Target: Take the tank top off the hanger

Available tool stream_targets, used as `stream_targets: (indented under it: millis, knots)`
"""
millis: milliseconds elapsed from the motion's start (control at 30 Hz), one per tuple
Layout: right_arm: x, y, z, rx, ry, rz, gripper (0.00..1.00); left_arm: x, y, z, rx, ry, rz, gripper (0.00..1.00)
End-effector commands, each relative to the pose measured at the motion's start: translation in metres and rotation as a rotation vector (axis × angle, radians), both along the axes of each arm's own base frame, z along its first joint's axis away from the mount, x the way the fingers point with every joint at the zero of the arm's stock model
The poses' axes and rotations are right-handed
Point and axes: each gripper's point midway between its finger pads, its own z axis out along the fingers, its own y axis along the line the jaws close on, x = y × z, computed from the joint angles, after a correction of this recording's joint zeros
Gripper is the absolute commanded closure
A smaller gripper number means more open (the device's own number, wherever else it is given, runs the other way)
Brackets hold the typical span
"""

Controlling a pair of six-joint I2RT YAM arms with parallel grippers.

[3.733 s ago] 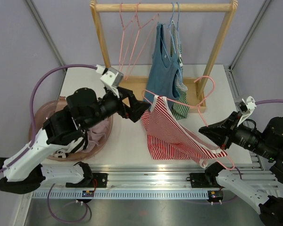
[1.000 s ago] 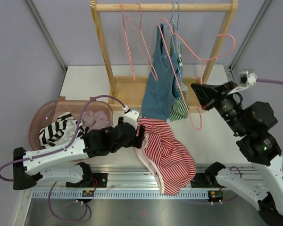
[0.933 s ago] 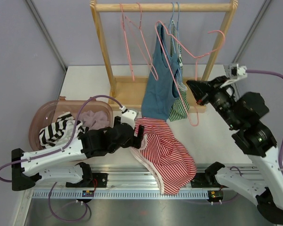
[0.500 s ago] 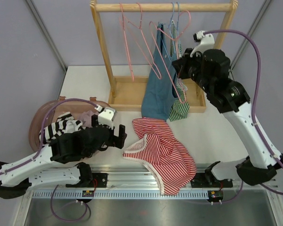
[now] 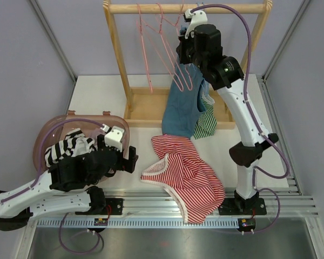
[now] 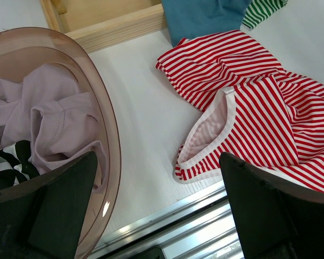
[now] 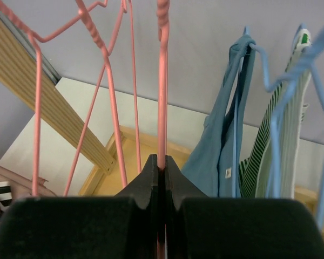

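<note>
I should move the empty pink hanger, hooked over the rod (image 5: 178, 8), a little toward the other pink hangers with my right gripper and then open the gripper.
The red-striped tank top (image 5: 186, 175) lies crumpled on the table at the front, off any hanger; it also shows in the left wrist view (image 6: 248, 124). My left gripper (image 5: 128, 159) is open and empty, low over the table between the bin and the top (image 6: 157, 162). My right gripper (image 5: 184, 54) is raised high by the rack's rod and shut on a bare pink hanger (image 5: 179, 81). In the right wrist view the jaws (image 7: 162, 162) pinch the hanger's wire (image 7: 162, 81).
A wooden rack (image 5: 151, 8) stands at the back with other pink hangers (image 5: 146, 48), a blue tank top (image 5: 181, 108) and a green-striped top (image 5: 207, 121). A brown translucent bin (image 5: 48, 132) with clothes sits at the left. The metal rail runs along the front edge.
My right arm carried the bare pink hanger up and left to the rack's rod. My left gripper came down and drew back left toward the bin.
</note>
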Motion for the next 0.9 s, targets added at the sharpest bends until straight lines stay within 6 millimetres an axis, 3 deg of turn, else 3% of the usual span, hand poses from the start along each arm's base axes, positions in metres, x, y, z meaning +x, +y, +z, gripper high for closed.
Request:
stream_targets:
  millis: [0, 100, 267, 433, 567, 633, 667, 733, 767, 800, 833, 867]
  knots:
    - [0.008, 0.000, 0.007, -0.038, -0.036, -0.008, 1.00, 0.004, -0.001, 0.005, -0.021, -0.024, 0.019, 0.01]
    - [0.015, 0.006, -0.009, -0.049, -0.005, -0.001, 1.00, 0.003, -0.001, 0.005, -0.026, -0.025, 0.011, 0.01]
    - [0.007, 0.006, -0.006, -0.020, -0.009, 0.017, 1.00, 0.003, -0.004, 0.008, -0.034, -0.028, 0.003, 0.01]
    - [-0.009, -0.002, 0.011, -0.004, -0.018, 0.029, 0.62, 0.003, -0.018, 0.013, -0.058, -0.018, -0.028, 0.01]
    - [-0.033, -0.012, 0.030, 0.022, -0.035, 0.050, 0.43, 0.004, -0.042, 0.019, -0.085, -0.007, -0.067, 0.01]
    - [-0.051, -0.024, 0.048, 0.043, -0.061, 0.053, 0.36, 0.004, -0.062, 0.019, -0.099, 0.003, -0.104, 0.01]
    - [-0.055, -0.025, 0.042, 0.034, -0.046, 0.058, 0.34, 0.006, -0.075, 0.019, -0.110, 0.002, -0.120, 0.01]
    - [-0.077, -0.039, 0.057, 0.060, -0.072, 0.061, 0.30, 0.002, -0.091, 0.016, -0.122, 0.015, -0.164, 0.01]
    - [-0.079, -0.038, 0.045, 0.052, -0.054, 0.071, 0.23, 0.001, -0.099, 0.015, -0.127, 0.019, -0.182, 0.01]
    - [-0.086, -0.042, 0.046, 0.061, -0.058, 0.075, 0.18, 0.001, -0.109, 0.018, -0.152, 0.011, -0.196, 0.01]
    - [-0.107, -0.055, 0.063, 0.092, -0.099, 0.079, 0.13, -0.002, -0.121, 0.009, -0.134, 0.030, -0.222, 0.01]
    - [-0.109, -0.055, 0.049, 0.085, -0.077, 0.084, 0.03, -0.003, -0.127, 0.007, -0.133, 0.033, -0.235, 0.01]
